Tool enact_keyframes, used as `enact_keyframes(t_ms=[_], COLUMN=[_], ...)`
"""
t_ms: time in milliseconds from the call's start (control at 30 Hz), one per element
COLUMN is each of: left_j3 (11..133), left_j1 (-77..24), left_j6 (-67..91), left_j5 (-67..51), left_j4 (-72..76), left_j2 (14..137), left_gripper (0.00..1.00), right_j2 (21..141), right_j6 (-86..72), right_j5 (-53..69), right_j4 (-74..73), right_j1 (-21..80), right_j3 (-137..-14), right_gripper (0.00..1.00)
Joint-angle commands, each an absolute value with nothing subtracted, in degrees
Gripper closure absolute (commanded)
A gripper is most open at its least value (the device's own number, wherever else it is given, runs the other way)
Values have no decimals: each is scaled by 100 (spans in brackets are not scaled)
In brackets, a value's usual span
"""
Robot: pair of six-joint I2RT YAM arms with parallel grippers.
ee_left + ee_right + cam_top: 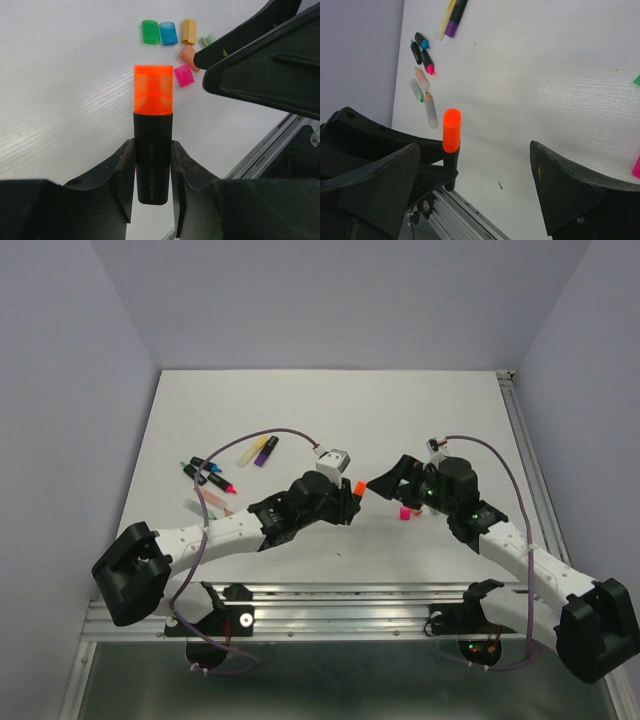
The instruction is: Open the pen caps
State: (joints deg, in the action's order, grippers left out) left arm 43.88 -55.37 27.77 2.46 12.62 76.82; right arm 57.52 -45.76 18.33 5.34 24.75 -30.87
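Note:
I will next move my right gripper to the left in the top view until its fingers are on both sides of the orange cap (pixel 360 486), then close it, because the cap is beside one finger.
My left gripper (pixel 152 170) is shut on the black body of a pen (pixel 152 150), whose orange cap (pixel 153 90) is still on and points away from the jaws. In the top view this cap (pixel 360 486) sits between the two arms. My right gripper (pixel 475 185) stands open, facing the cap (pixel 451 130), which is close to its left finger (pixel 380 185) and not touching it. Nothing is between the right fingers. Several loose caps lie on the table beyond the held pen: green (pixel 149 32), blue (pixel 168 33), yellow-orange (pixel 188 31), peach (pixel 188 55) and pink (pixel 183 75).
Several uncapped pens (pixel 215 478) lie at the left of the white table, with a yellow and a purple one (pixel 258 450) behind them. A metal rail (pixel 330 592) runs along the near table edge. Grey walls close in the left, back and right.

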Motion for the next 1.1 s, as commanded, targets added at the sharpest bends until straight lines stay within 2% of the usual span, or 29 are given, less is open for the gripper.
enact_keyframes(t_ms=[0,200,400,567,667,700,733,933,1067], left_j3=[4403,4517,4614,4649,4658,4650,4641,4422,4105], left_j1=[-5704,-5871,-5976,-5977,-5977,-5985,-5977,-6248,-6599], left_j6=[2699,2558,2487,2426,2443,2469,2487,3031,3427], left_j5=[624,703,809,1054,1142,1169,1186,2029,2100], left_j4=[1459,1380,1327,1275,1257,1248,1257,1161,1169], left_j2=[7453,7585,7620,7655,7647,7655,7655,7638,7559], left_gripper=[100,100,100,100,100,100,100,100,100], right_j2=[6010,6477,6785,6838,6820,6820,6820,6925,7031], right_j6=[-4632,-4562,-4632,-4737,-4755,-4755,-4798,-5027,-5080], right_j5=[1494,1266,1274,1283,1222,1178,1126,99,-982], right_j4=[782,852,949,993,941,871,835,711,449], right_j1=[2768,3155,3296,3357,3375,3384,3384,3375,3340], right_j3=[-3542,-3919,-4008,-3981,-3990,-3999,-4008,-4218,-4648], right_gripper=[8,22,48,64,81,92,98,99,99])
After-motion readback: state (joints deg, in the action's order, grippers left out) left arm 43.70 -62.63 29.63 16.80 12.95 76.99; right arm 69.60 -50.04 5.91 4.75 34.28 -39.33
